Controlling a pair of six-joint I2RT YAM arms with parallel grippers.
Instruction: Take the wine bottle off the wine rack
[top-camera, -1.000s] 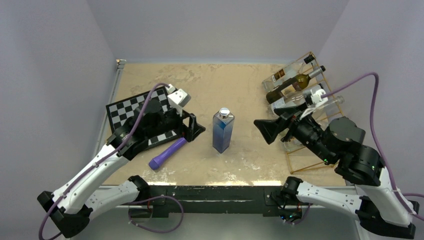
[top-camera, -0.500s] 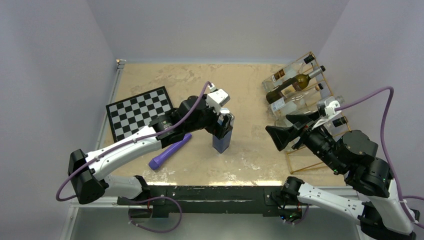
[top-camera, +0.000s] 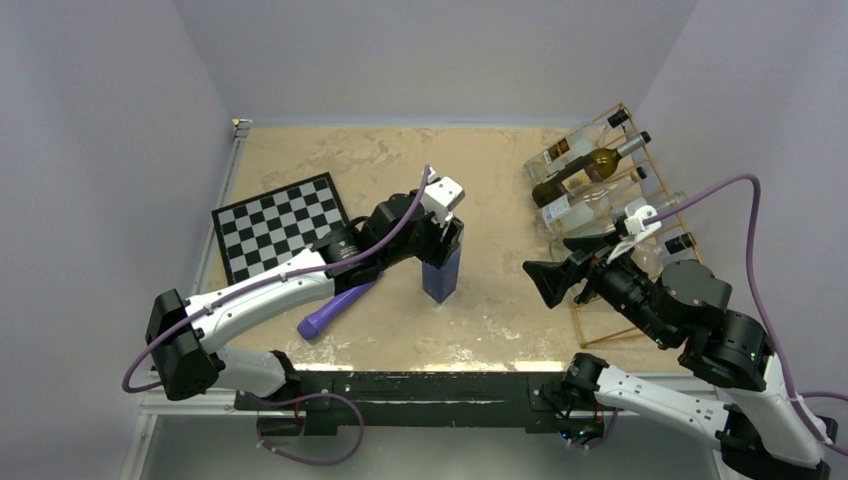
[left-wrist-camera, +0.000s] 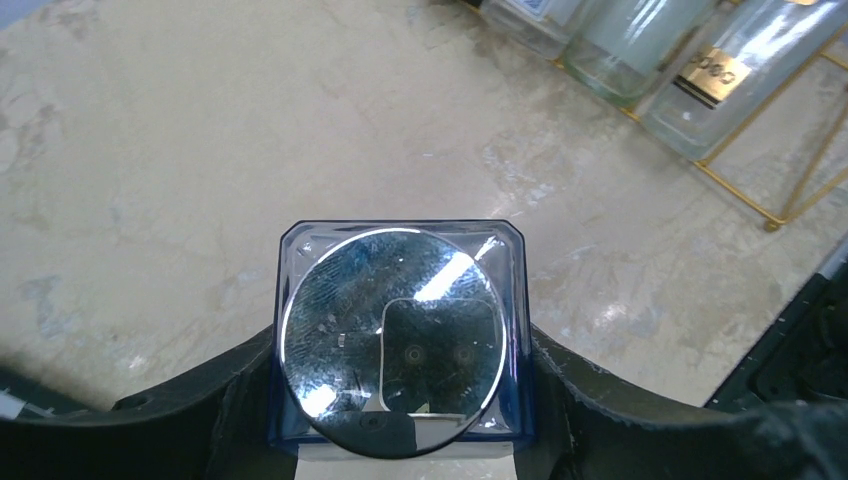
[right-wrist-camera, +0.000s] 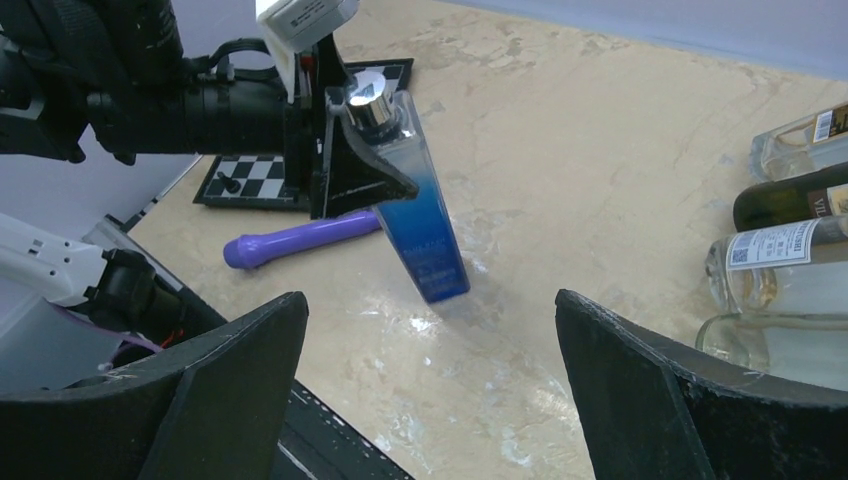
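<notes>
The table beside the chessboard's far corner is bare. My left gripper should next carry the blue square bottle outward there, toward the left in the top view.
The wine rack, a gold wire frame, stands at the back right and holds several lying bottles. Among them is a dark wine bottle with a pale label, seen also in the right wrist view. My right gripper hovers open just left of the rack, touching nothing. Mid-table stands a blue square bottle with a silver cap. My left gripper is shut on its top, one finger on each side.
A black-and-white chessboard lies at the left. A purple cylinder lies beside it, under my left arm. Clear glass bottles fill the rack's lower slots. Walls close in on both sides and behind.
My left arm swung from over the chessboard to the blue bottle and closed on its top. My right gripper shifted a little beside the rack and stayed open.
</notes>
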